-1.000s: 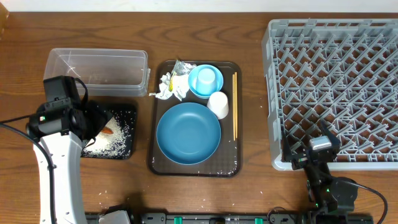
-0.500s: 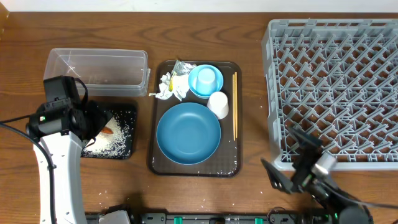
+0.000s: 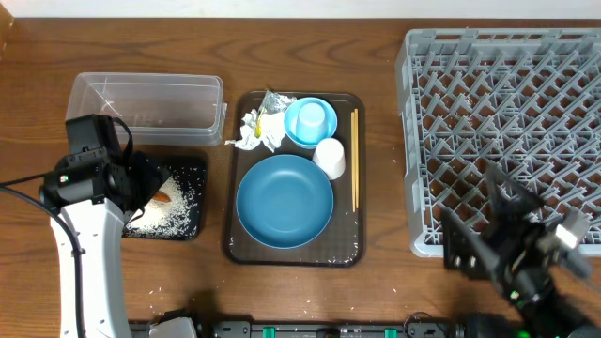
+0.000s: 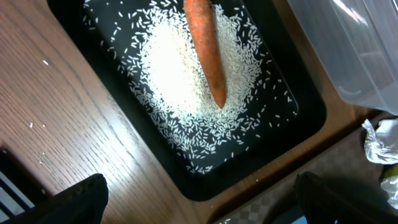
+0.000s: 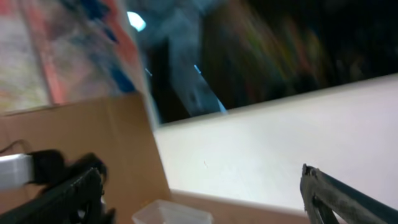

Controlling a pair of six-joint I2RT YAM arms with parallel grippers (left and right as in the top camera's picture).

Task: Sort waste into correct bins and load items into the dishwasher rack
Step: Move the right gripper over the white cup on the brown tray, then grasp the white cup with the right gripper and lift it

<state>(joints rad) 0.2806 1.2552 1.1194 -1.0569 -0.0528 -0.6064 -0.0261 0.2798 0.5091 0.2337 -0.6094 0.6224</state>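
Note:
My right gripper's fingers face the wall, so I will tip them down and lower it outward and left in the overhead view onto the white cup (image 3: 330,158).
The carrot piece (image 3: 163,196) and white rice (image 3: 169,218) lie in the black tray (image 3: 192,174); the left wrist view shows the carrot (image 4: 205,56) on the rice (image 4: 174,81). My left gripper (image 4: 199,205) is open and empty above the tray's near corner. Tissue (image 3: 254,131), wrapper (image 3: 272,101), big blue bowl (image 3: 285,201), light blue bowl (image 3: 293,127) holding a pale cup (image 3: 311,116), white cup (image 3: 330,158) and chopsticks (image 3: 355,160) sit on the brown tray (image 3: 282,253). My right gripper (image 3: 488,225) is open and empty, raised by the grey rack's (image 3: 507,94) front edge.
The clear tub (image 3: 146,99) stands behind the black tray and shows in the left wrist view (image 4: 348,50). A few rice grains lie on the wood in front of the black tray. The right wrist view is blurred and points at a wall, with the tub's (image 5: 161,211) top at the bottom.
My right arm has lifted and swung right along the rack's front edge, tilting upward. The left arm and all objects have not moved.

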